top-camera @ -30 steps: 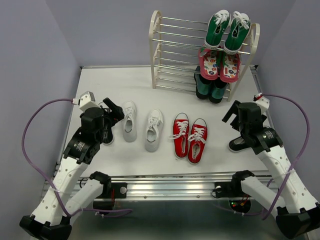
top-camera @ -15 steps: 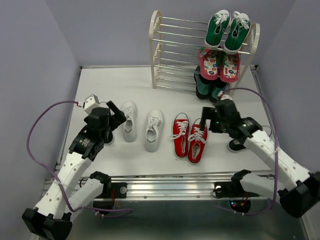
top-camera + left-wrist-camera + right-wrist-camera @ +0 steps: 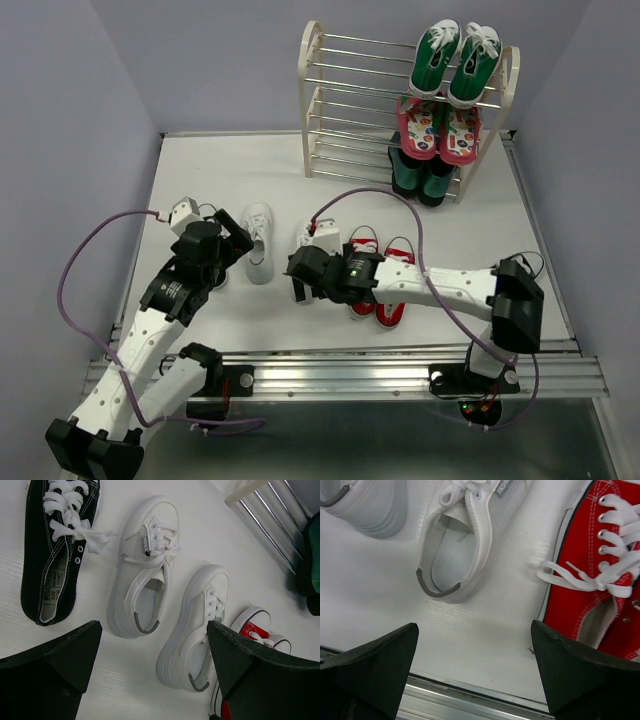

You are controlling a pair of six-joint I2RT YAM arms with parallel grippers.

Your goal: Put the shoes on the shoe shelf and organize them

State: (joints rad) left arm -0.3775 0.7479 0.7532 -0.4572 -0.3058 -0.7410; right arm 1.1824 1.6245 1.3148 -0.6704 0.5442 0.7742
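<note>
The robot should next move its right gripper to the left in the top view, onto the heel of the white shoe nearest the red pair, because that heel is closer to one of the gripper's fingers.
Two white shoes lie mid-table: the left one [image 3: 258,240] [image 3: 145,570] and the right one [image 3: 306,238] [image 3: 465,535]. The red pair [image 3: 366,243] [image 3: 600,555] lies right of them, partly under my right arm. One black shoe [image 3: 57,550] lies left of the white pair; the other black shoe is hidden. The shoe shelf [image 3: 335,110] stands at the back. My left gripper [image 3: 232,240] [image 3: 152,627] is open and empty, above the white shoes' heels. My right gripper [image 3: 298,278] [image 3: 474,626] is open and empty, just behind the right white shoe's heel.
The shelf's right half holds a green pair [image 3: 455,60] on top, a pink patterned pair [image 3: 438,130] below, and dark green boots [image 3: 420,180] at the bottom. The table's metal front rail [image 3: 470,700] runs just in front of my right gripper.
My right arm has swung from the table's right side leftwards over the red pair to the right white shoe. My left gripper has shifted slightly nearer the white shoes.
</note>
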